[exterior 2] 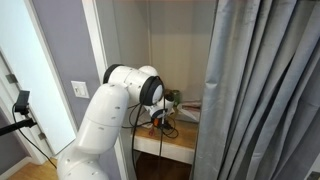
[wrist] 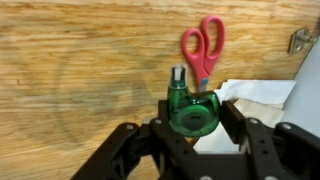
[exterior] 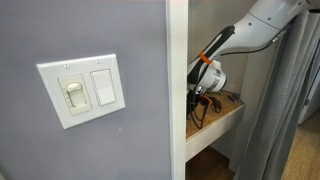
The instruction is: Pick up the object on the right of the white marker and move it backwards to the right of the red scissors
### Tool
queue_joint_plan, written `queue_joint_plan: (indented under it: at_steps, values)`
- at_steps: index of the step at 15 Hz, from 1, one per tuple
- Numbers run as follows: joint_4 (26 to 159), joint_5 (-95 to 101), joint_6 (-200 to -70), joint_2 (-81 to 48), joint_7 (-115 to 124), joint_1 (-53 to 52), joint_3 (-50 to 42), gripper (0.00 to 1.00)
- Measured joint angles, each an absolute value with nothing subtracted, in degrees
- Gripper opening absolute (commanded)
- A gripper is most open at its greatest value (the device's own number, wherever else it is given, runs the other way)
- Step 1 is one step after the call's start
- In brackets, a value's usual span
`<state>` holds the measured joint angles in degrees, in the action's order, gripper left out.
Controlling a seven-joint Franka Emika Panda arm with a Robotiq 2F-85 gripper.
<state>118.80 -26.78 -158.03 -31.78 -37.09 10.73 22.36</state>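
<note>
The robot will move its gripper down toward the bare wood beside the scissors' blades and release the dispenser (wrist: 192,108) there, since that spot is clear of the crumpled sheet.
In the wrist view a green translucent tape dispenser (wrist: 192,108) sits between my gripper's (wrist: 192,122) two black fingers, and both pads press against its sides. It is over the wooden shelf (wrist: 80,70). The red scissors (wrist: 203,45) lie just beyond the dispenser, handles pointing away. No white marker shows in any view. In both exterior views the arm reaches into the shelf nook, with the gripper low over the shelf (exterior: 205,90) (exterior 2: 163,115).
A crumpled white sheet (wrist: 250,100) lies right of the dispenser, beside a white upright surface (wrist: 310,90). A metal bracket (wrist: 299,40) is at the far right. A grey curtain (exterior 2: 260,90) hangs beside the nook. A wall with a light switch (exterior: 82,90) flanks it.
</note>
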Motion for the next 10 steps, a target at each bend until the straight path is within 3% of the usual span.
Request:
queue_joint_plan:
  at_steps: [10]
  values:
    - [113.8,-24.9,-161.0,-39.0,-34.8,9.6,22.7,0.31]
